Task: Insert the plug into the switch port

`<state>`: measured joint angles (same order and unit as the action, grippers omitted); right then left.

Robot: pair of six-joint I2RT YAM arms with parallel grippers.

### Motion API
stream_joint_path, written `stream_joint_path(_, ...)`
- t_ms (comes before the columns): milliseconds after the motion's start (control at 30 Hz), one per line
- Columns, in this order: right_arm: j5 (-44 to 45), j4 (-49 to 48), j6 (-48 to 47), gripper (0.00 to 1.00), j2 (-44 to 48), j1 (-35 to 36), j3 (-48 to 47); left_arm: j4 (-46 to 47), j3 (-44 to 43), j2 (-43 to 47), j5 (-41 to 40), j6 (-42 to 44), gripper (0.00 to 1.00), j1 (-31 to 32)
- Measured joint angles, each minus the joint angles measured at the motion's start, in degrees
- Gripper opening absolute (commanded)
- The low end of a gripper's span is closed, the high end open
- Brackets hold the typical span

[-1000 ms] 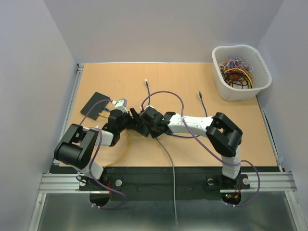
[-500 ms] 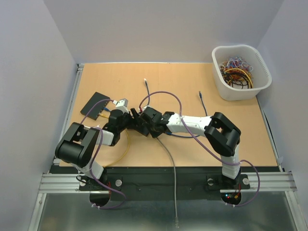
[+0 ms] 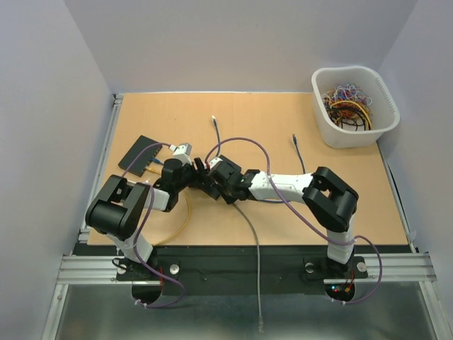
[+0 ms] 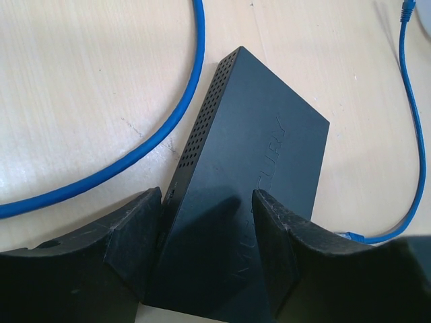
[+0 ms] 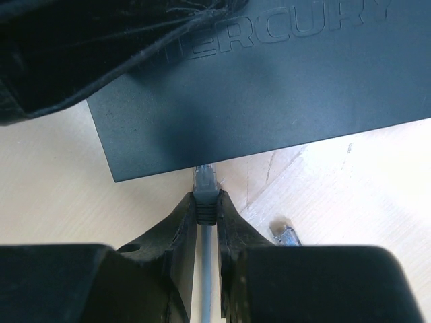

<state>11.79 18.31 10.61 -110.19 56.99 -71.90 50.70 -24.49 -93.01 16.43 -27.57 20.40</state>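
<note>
I will next push with my right gripper toward the switch's near edge (image 5: 203,164), to the gripper's left in the top view, and then release, because the plug's tip still shows.
The switch (image 4: 256,155) is a flat black box lettered MERCURY (image 5: 269,81). My left gripper (image 4: 205,222) is at its near end, with one finger against the vented side and the other over its top face. My right gripper (image 5: 206,202) is shut on the grey plug (image 5: 205,185). The plug's clear tip meets the switch's near edge, and the port face is hidden from view. In the top view the left gripper (image 3: 192,177) and right gripper (image 3: 212,180) meet left of the table's centre and cover the switch.
A second flat black box (image 3: 139,156) lies at the left. A white bin (image 3: 379,85) of cables stands at the back right. Blue cables (image 4: 168,128) curve round the switch, a loose connector (image 5: 286,234) lies beside the plug, and the grey cable (image 3: 253,248) trails off the front.
The right gripper has crept a little right and toward the front. The left arm's elbow and wrist have shifted slightly.
</note>
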Motion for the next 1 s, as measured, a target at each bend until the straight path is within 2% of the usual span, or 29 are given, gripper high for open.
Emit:
stream_joint_path(400, -1.6, -6.2, -4.6, 0.00, 2.1, 0.1, 4.5, 0.6, -1.2, -1.5, 1.2, 0.9, 0.65, 0.1)
stream_joint_path(667, -2.8, -9.4, -7.3, 0.00, 4.2, 0.1, 8.0, 0.9, -1.5, -2.3, 1.6, 1.7, 0.57, 1.1)
stream_joint_path(1000, -4.3, -7.3, -8.3, 0.00, 4.1, -0.5, 7.0, 2.5, -0.2, -1.8, -5.4, 2.1, 0.56, 4.9)
